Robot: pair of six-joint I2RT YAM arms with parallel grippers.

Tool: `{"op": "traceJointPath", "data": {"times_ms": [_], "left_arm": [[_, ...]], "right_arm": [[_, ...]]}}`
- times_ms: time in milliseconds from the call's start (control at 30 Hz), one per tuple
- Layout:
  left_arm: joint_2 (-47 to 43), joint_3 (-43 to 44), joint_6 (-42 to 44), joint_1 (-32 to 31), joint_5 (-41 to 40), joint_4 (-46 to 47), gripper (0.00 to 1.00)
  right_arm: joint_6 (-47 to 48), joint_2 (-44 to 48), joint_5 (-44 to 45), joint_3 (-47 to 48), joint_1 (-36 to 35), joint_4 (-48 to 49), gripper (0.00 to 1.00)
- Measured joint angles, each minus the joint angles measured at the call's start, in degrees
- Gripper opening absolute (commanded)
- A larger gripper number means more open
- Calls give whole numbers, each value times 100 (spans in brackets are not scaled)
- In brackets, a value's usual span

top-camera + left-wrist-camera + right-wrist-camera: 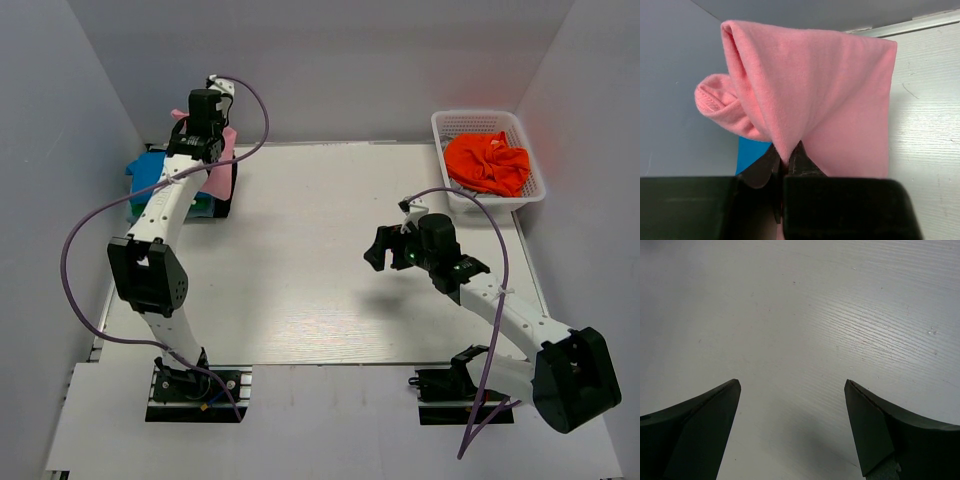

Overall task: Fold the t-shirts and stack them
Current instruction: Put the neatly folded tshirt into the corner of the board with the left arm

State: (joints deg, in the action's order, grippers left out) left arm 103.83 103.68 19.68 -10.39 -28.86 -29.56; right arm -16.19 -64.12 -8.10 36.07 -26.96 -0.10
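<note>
The blue t-shirt shows uncovered, so next I will move my left gripper to the left in the top view and down over it to release the pink t-shirt's fold.
A folded light pink t-shirt is pinched at its fold by my left gripper, which is shut on the cloth. In the top view this gripper is at the far left corner, and the pink t-shirt hangs over a pile with a bright blue t-shirt and a strip of green cloth under it. The blue t-shirt also shows below the pink one in the left wrist view. An orange t-shirt lies crumpled in the basket. My right gripper hovers open over bare table, holding nothing.
The white lattice basket stands at the far right corner against the wall. Grey walls close in the table on the left, back and right. A purple cable loops out from the left arm.
</note>
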Motion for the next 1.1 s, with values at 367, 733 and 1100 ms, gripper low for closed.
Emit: {"op": "traceJointPath", "data": {"times_ms": [367,733,1100], "left_arm": [[13,66,151,334,114,28,0],[186,492,385,776,463,240,0],[608,424,560,1169,667,472,0]], "right_arm": [[-7,-101,-26,2,0,0,90],[-4,-640,-26,175,0,-46,90],[11,-960,-48,494,0,-168,90]]}}
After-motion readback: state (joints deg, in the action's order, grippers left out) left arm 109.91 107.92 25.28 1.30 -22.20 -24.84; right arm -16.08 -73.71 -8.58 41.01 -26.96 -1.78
